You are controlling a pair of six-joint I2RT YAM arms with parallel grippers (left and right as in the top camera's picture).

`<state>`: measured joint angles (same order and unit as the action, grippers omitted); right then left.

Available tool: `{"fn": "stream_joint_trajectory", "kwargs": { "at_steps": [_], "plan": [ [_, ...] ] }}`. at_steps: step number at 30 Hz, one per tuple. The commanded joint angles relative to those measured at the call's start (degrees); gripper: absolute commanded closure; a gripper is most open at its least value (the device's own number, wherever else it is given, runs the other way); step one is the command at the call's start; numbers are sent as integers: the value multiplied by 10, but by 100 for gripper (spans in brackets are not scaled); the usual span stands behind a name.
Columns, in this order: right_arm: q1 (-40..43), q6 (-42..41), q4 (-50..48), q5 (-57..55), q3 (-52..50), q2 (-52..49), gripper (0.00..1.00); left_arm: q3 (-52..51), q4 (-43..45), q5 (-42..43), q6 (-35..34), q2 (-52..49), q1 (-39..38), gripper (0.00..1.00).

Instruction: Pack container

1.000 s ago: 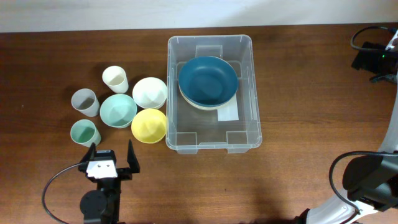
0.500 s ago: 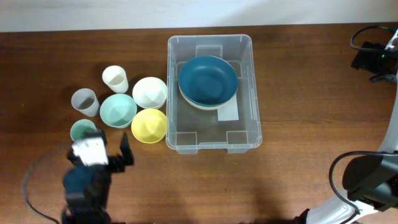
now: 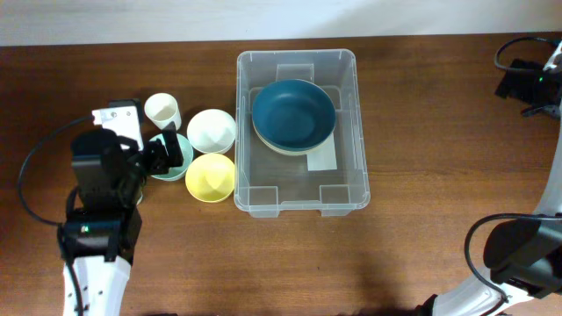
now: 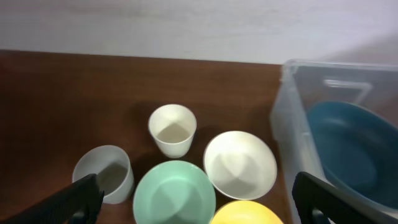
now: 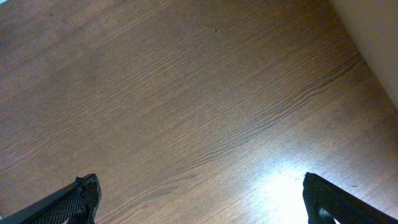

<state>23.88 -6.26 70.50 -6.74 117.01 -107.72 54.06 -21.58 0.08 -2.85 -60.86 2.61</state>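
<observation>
I need to pull my left gripper back, turning and lowering it onto that cup's side, because the green cup peeks out from under the arm.
The container, a large clear bin, stands mid-table and shows at the right edge of the left wrist view. A dark blue bowl sits inside it on a cream bowl. My left gripper hangs open above the mint bowl, which lies between its fingers. In the overhead view the left arm covers part of that bowl. Around it stand a white cup, a grey cup, a white bowl and a yellow bowl. My right gripper is open over bare wood.
A white label lies on the container's base beside the stacked bowls. The table's back edge meets a pale wall. A cable loops left of the left arm. The right arm's base is at the front right corner.
The left arm has moved from the table's front edge back and left over the cups, now hiding the grey cup and a green cup from overhead. The right arm has not moved.
</observation>
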Motion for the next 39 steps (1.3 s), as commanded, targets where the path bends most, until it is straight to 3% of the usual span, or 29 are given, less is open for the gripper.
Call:
{"fn": "stream_joint_trajectory", "kwargs": {
  "at_steps": [1,3,11,19,25,27,33,35,39],
  "plan": [
    [2,-6,0,-1,9,9,1,12,-3,-83,-55,-41,15,4],
    [2,-6,0,-1,9,9,1,12,-8,-75,-67,-65,38,10],
    [2,-6,0,-1,9,9,1,66,-24,15,-117,-193,190,11],
    [2,-6,0,-1,9,9,1,78,-35,55,-117,-283,217,11],
    [2,-6,0,-1,9,9,1,79,-167,74,-117,-232,223,1],
    [2,-6,0,-1,9,9,1,79,-199,59,-152,-195,223,0],
    [2,-6,0,-1,9,9,1,79,-315,-49,-248,-95,223,0],
    [2,-6,0,-1,9,9,1,78,-341,-50,-251,-89,223,7],
    [2,-6,0,-1,9,9,1,42,-317,-63,-276,-96,227,11]
  ]
}}
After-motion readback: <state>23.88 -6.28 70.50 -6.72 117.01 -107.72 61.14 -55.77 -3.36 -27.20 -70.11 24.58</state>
